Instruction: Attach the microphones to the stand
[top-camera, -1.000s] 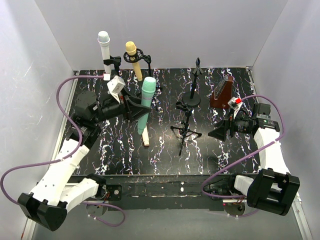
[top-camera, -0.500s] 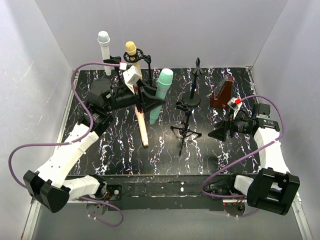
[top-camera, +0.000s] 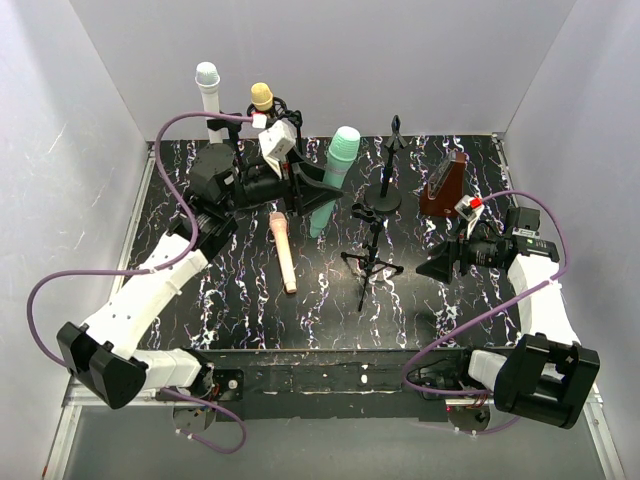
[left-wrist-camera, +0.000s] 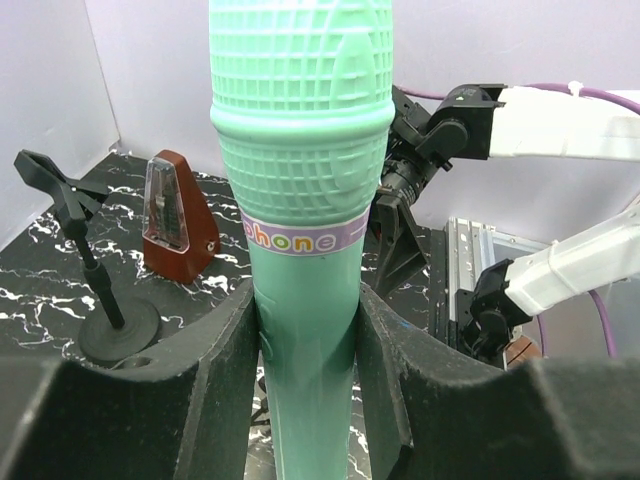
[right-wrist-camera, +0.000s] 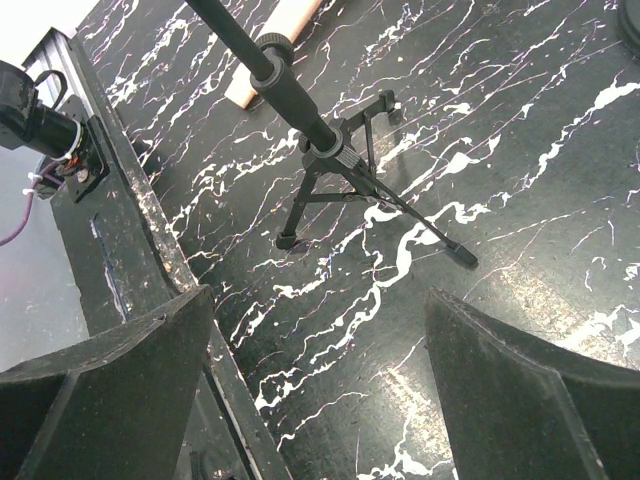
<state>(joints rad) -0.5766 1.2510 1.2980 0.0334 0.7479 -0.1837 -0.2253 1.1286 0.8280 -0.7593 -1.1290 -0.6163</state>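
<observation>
My left gripper will lower the mint green microphone across into the tripod stand's empty holder (top-camera: 366, 212) and release it, because the holder is below my left gripper and to its right in the top view.
My left gripper (top-camera: 303, 188) is shut on the mint green microphone (top-camera: 334, 172), holding it head up above the table, left of the two empty stands; the left wrist view shows its shaft (left-wrist-camera: 305, 300) clamped between the pads. The peach-pink microphone (top-camera: 282, 250) lies flat on the table, and its end shows in the right wrist view (right-wrist-camera: 268, 52). The white microphone (top-camera: 207, 92) and the yellow microphone (top-camera: 262, 100) stand in holders at the back left. The tripod stand (top-camera: 371, 248) and the round-base stand (top-camera: 388, 170) hold nothing. My right gripper (top-camera: 440, 262) is open and empty, to the right of the tripod stand (right-wrist-camera: 330, 150).
A brown metronome (top-camera: 443, 185) stands at the back right, also in the left wrist view (left-wrist-camera: 175, 225). White walls enclose the black marbled table (top-camera: 250, 310). The round-base stand (left-wrist-camera: 100, 300) shows left of the mint microphone in the left wrist view.
My left gripper has carried the mint green microphone to the right and toward the back, nearer the two empty stands. The right arm has not moved.
</observation>
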